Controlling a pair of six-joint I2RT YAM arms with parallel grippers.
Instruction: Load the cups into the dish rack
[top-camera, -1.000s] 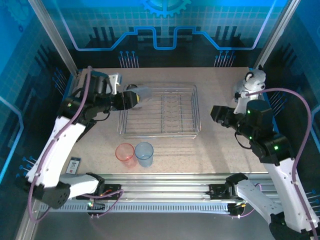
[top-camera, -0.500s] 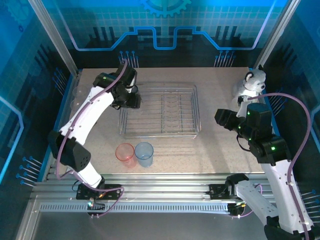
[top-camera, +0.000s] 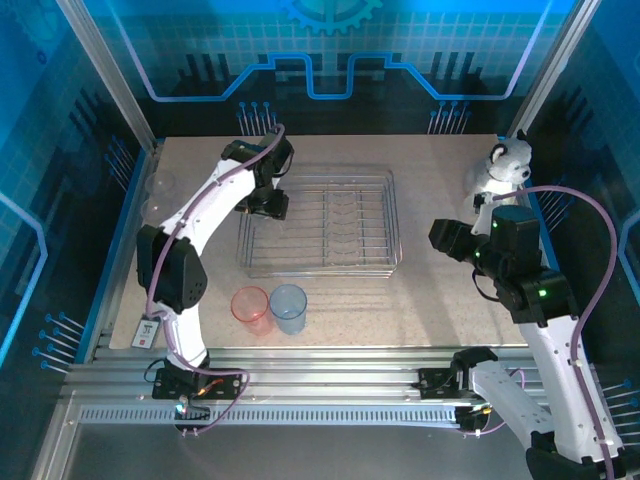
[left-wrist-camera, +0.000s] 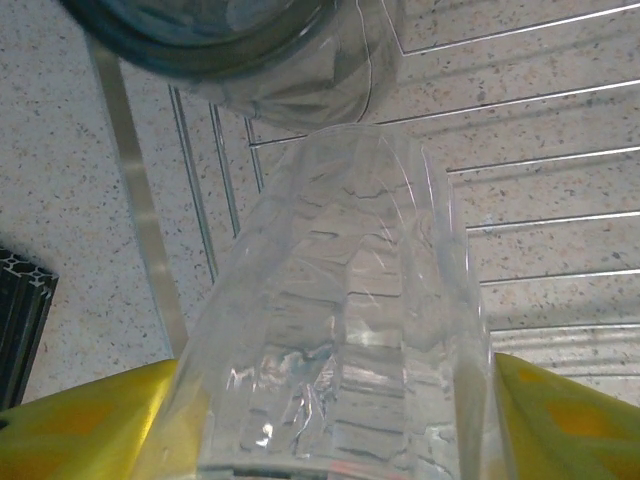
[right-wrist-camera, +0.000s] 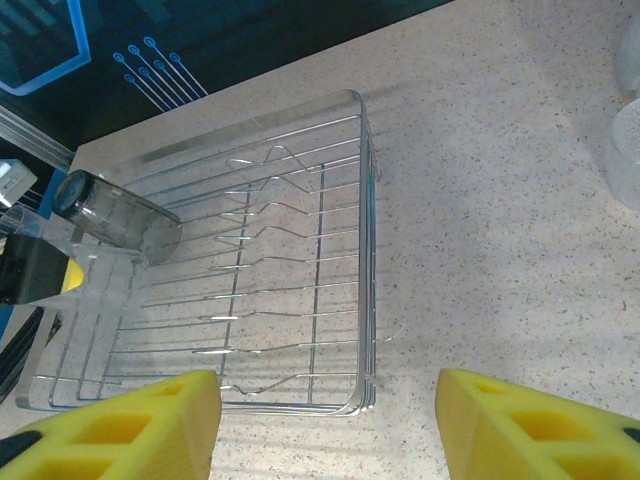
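Observation:
My left gripper is above the empty rack wires beside the grey cup, so it needs to lower a little and release the clear cup onto those wires.
My left gripper (left-wrist-camera: 340, 425) is shut on a clear cup (left-wrist-camera: 350, 300), its yellow fingers (left-wrist-camera: 80, 420) pressing on both sides, low over the far left corner of the dish rack (top-camera: 392, 215). A smoky grey cup (left-wrist-camera: 250, 50) lies tilted just beyond it inside the rack (right-wrist-camera: 365, 200); the right wrist view shows the same grey cup (right-wrist-camera: 115, 215). A pink-red cup (top-camera: 250, 305) and a pale blue cup (top-camera: 288, 306) stand upright side by side in front of the rack. My right gripper (right-wrist-camera: 325, 420) hovers open and empty off the rack's right side.
A grey-white plush animal (top-camera: 505, 165) sits at the table's far right. Two clear cups (right-wrist-camera: 628, 150) stand at the right edge of the right wrist view. A faint clear cup (top-camera: 160, 185) is by the table's left edge. The rack's upright dividers (right-wrist-camera: 270, 235) run down its middle.
The left arm has swung its elbow in from the table's left side; its gripper stays at the rack's far left corner. The right arm has shifted only slightly.

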